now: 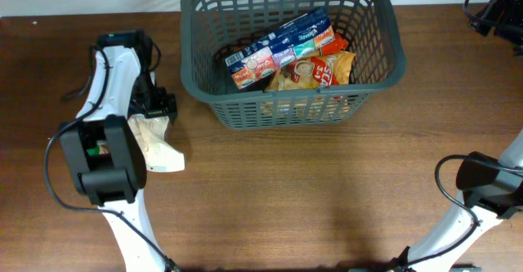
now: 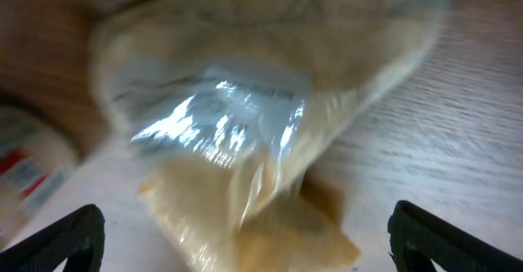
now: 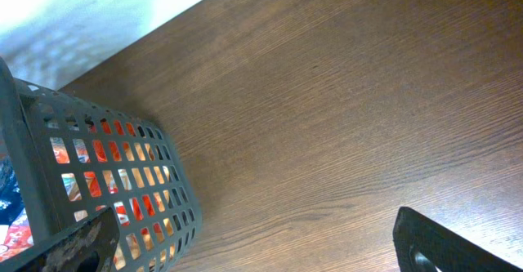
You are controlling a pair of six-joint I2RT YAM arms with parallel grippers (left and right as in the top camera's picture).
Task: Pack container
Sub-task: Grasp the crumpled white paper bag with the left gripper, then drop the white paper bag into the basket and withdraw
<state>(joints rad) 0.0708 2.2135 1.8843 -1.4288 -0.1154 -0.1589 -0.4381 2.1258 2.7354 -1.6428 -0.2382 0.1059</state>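
The left gripper lowers onto the bag's folded part [image 1: 150, 128] [image 2: 255, 229] next and closes, since the cream-coloured bag still lies below its open fingertips.
The dark grey basket [image 1: 288, 109] stands at the back middle of the table and holds several colourful snack packets [image 1: 294, 55]. A clear plastic bag with beige contents [image 1: 157, 147] lies on the table to the left of the basket. My left gripper [image 1: 157, 107] is open just above the bag's far end. In the left wrist view the bag [image 2: 245, 100] is blurred and fills the frame, with the open fingers [image 2: 245, 239] on either side of it. My right gripper [image 1: 497, 15] is open and empty at the far right, beside the basket wall [image 3: 33, 141].
A jar with a red and white label [image 2: 24, 166] lies at the left edge of the left wrist view. The table is brown wood [image 1: 327, 190]. A white wall edge [image 3: 98, 11] runs behind the table.
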